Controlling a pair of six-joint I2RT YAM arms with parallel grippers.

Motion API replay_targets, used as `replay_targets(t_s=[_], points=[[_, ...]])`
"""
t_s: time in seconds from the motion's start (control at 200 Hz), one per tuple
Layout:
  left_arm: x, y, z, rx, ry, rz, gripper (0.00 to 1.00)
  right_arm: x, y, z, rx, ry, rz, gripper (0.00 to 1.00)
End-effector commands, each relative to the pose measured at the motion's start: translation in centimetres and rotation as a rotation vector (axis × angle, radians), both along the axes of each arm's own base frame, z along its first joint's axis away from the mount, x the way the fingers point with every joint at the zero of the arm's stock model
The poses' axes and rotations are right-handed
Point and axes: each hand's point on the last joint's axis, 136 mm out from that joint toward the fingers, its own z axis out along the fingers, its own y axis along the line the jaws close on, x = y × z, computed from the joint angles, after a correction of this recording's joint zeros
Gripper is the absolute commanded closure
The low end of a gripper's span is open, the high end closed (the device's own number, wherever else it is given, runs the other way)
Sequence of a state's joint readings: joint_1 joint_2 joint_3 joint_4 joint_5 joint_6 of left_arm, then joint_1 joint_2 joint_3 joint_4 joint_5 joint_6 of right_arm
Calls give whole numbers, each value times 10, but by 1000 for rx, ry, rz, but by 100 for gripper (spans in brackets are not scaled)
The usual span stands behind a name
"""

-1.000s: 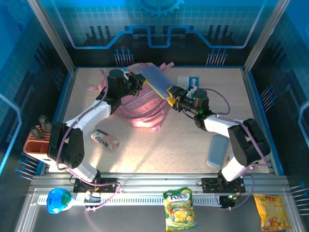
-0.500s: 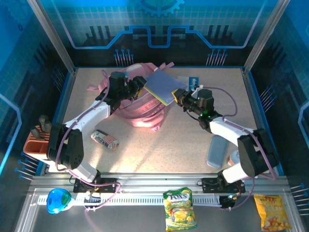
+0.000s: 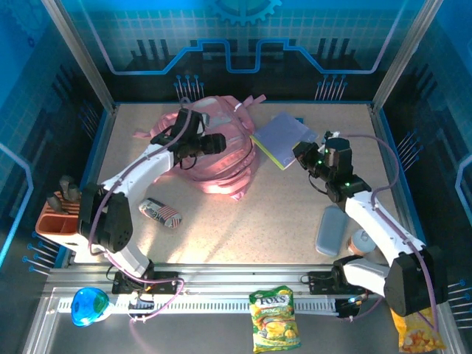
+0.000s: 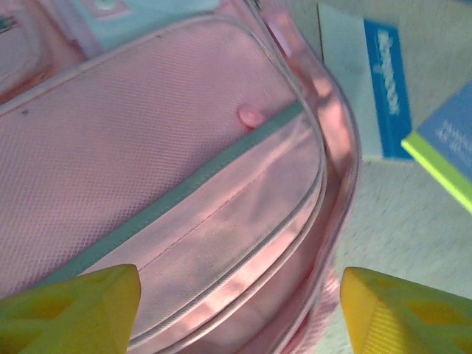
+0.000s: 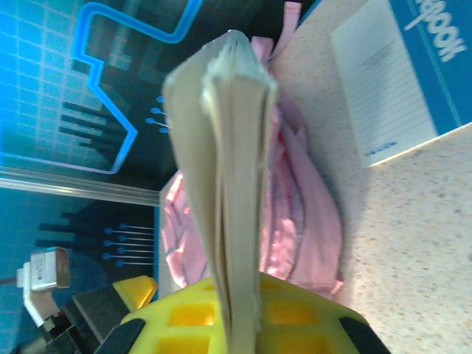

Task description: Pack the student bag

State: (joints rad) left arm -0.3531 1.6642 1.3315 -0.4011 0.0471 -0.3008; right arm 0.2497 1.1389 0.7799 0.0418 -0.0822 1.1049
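Note:
I will next lower and turn my left gripper to close on the zipped edge of the bag below it, because that edge runs at a slant between the gripper's open fingers.
The student bag [image 3: 221, 168] is a pink backpack lying at the back centre of the table. My left gripper [image 3: 218, 141] hovers open just above its zipped front pocket [image 4: 221, 221], the yellow fingertips [image 4: 74, 310] wide apart with nothing between them. To the right of the bag my right gripper [image 3: 304, 153] is shut on a purple notebook [image 3: 284, 139] with a yellow-green edge, held off the table. In the right wrist view the notebook [image 5: 232, 184] stands edge-on between the yellow fingers [image 5: 184, 324], and the bag [image 5: 295, 214] lies behind it.
A white and blue booklet [image 4: 369, 81] lies flat right of the bag. A striped pouch [image 3: 161, 214] sits front left and a grey case [image 3: 332, 230] front right. An orange tool holder [image 3: 59, 215] stands at the left edge. Snack packets [image 3: 274, 317] lie on the front rail.
The left gripper opened and drew back left over the bag. The right gripper shut on the notebook and carried it right, away from the bag.

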Motion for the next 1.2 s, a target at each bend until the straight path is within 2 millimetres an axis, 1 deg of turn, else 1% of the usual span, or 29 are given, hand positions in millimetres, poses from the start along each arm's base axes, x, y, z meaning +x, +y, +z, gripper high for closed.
replay_targets(t_s=[0.0,0.085,0.145,0.27,0.405,0.475,0.55,0.68,0.8,0.86,0.935,1.006,1.091,1.196], points=[[-9,-9,-22,242,6,-223,30,-2,-11,10,-51,-24,-21,100],[-3,-8,-37,359,20,-263,32,-2,-11,7,-47,-15,-19,100],[3,-8,-46,409,34,-273,34,-2,-11,4,-44,-5,-20,100],[14,-7,-61,463,70,-275,37,-2,-10,0,-35,9,-18,100],[18,-7,-82,513,136,-302,39,-2,-11,-2,-35,18,-19,100],[22,-4,-86,542,149,-278,42,-3,-12,-2,-36,23,-20,100],[25,-3,-85,542,143,-261,46,-4,-12,-3,-38,27,-24,100],[30,-6,-78,520,115,-231,58,-6,-15,-4,-40,30,-35,100],[34,-5,-66,507,81,-202,69,-8,-18,-4,-44,36,-44,100],[34,-6,-60,498,68,-199,76,-9,-19,-5,-46,38,-47,100],[34,-6,-52,483,49,-189,82,-10,-21,-6,-49,42,-52,100],[34,-7,-40,466,20,-185,88,-12,-23,-7,-51,47,-58,100],[35,-9,-24,444,-16,-176,91,-14,-26,-9,-60,52,-63,100],[36,-8,0,420,-80,-150,97,-18,-30,-12,-71,61,-71,100]])
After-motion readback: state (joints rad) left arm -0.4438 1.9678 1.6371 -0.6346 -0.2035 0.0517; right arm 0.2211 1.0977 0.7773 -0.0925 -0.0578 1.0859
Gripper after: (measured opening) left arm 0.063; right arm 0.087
